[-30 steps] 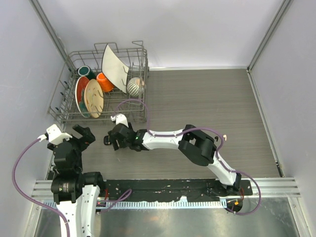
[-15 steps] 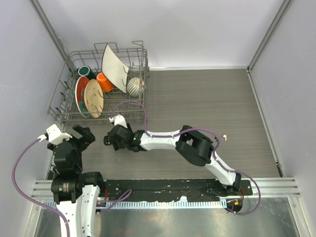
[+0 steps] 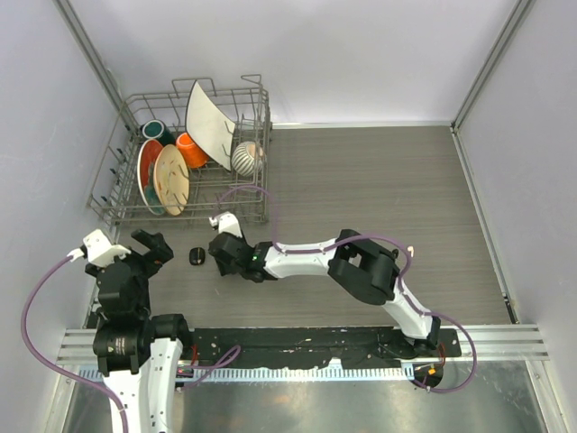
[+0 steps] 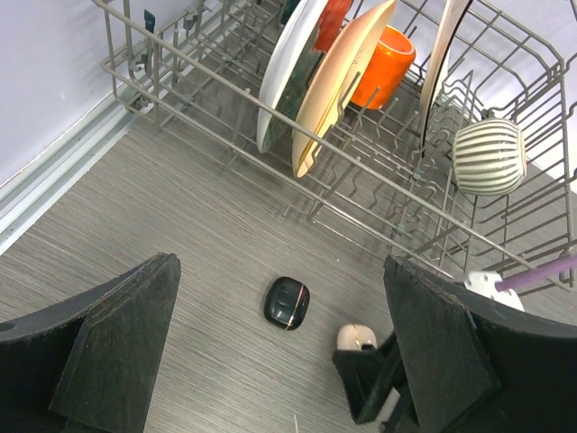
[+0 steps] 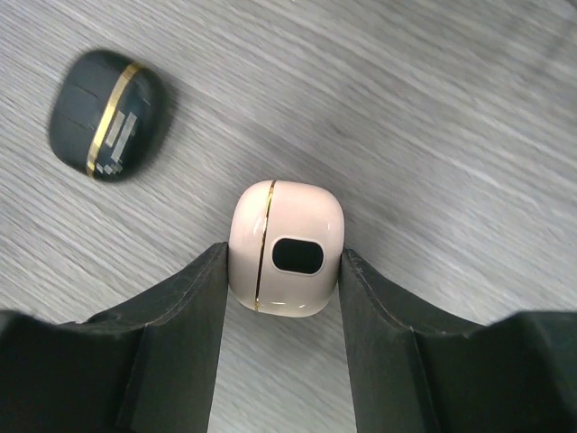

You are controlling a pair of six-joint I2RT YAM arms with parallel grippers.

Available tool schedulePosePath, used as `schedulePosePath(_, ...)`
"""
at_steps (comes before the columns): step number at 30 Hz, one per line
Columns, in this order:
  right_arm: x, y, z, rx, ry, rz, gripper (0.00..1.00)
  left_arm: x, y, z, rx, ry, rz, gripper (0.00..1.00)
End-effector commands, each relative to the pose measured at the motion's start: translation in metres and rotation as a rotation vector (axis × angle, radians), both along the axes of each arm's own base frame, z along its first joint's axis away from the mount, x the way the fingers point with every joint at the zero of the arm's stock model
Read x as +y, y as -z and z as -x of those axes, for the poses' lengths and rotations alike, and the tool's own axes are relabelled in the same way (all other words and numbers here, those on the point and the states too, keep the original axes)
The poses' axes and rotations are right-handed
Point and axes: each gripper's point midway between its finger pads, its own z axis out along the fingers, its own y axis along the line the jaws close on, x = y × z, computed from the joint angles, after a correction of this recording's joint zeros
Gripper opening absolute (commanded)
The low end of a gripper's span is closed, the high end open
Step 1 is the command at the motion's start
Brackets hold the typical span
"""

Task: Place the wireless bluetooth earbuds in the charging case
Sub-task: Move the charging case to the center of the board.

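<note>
The dish rack is close, so my right gripper will next carry the cream-white case low to the right in the top view, onto the table's empty middle.
My right gripper (image 5: 284, 275) is shut on a closed cream-white charging case (image 5: 286, 246) with a gold seam, gripping its two sides just above the table. It also shows in the left wrist view (image 4: 357, 337). A closed black charging case (image 5: 110, 115) lies on the table to its left (image 3: 196, 257). One tiny cream-white earbud (image 3: 411, 250) lies by the right arm's elbow. The other earbuds are not visible. My left gripper (image 4: 284, 352) is open and empty, held above the table near the black case (image 4: 287, 303).
A wire dish rack (image 3: 126, 203) with plates, an orange cup and a striped bowl (image 4: 488, 157) stands at the back left, just behind the two cases. The left wall runs close beside my left arm.
My right gripper has shifted slightly to the right with the cream-white case, drawing away from the black case. The left arm has not moved.
</note>
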Motion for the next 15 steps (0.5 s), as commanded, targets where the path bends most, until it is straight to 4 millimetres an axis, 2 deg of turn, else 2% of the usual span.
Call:
schedulePosePath(1,-0.042,-0.01,0.006,0.004,0.083,0.015,0.29,0.003,-0.004,0.003,-0.021,-0.016,-0.012,1.0)
schedulePosePath(2,-0.048,-0.013,0.008,0.005,0.097,0.008,0.29,0.003,-0.004,0.003,-0.024,-0.018,-0.012,1.0)
schedulePosePath(3,-0.054,-0.024,0.008,0.001,0.11,-0.012,0.28,0.003,-0.004,0.003,-0.023,-0.014,-0.014,1.0)
schedulePosePath(4,-0.07,-0.015,0.012,0.008,0.138,0.007,0.28,0.002,-0.004,0.003,-0.023,-0.011,-0.014,1.0)
schedulePosePath(5,-0.078,-0.016,0.013,0.007,0.154,0.008,0.28,0.003,-0.004,0.003,-0.023,-0.013,-0.014,1.0)
schedulePosePath(6,-0.089,-0.028,0.013,0.004,0.176,-0.006,0.26,0.002,-0.004,0.003,-0.023,-0.011,-0.014,1.0)
schedulePosePath(7,-0.109,-0.018,0.016,0.016,0.231,0.011,0.24,0.003,-0.005,0.003,-0.026,-0.013,-0.013,1.0)
schedulePosePath(9,-0.136,-0.018,0.016,0.031,0.298,0.008,0.23,0.003,-0.004,0.004,-0.028,-0.013,-0.013,1.0)
schedulePosePath(10,-0.159,-0.016,0.021,0.037,0.329,0.013,0.23,0.003,-0.006,0.004,-0.035,-0.016,-0.014,1.0)
schedulePosePath(12,-0.185,-0.015,0.021,0.063,0.422,-0.021,0.23,0.003,-0.006,0.005,-0.037,-0.014,-0.014,1.0)
schedulePosePath(13,-0.207,-0.014,0.022,0.075,0.468,-0.032,0.23,0.003,-0.006,0.005,-0.037,-0.014,-0.014,1.0)
schedulePosePath(15,-0.227,-0.014,0.021,0.081,0.549,-0.065,0.25,0.003,-0.005,0.004,-0.034,-0.014,-0.014,1.0)
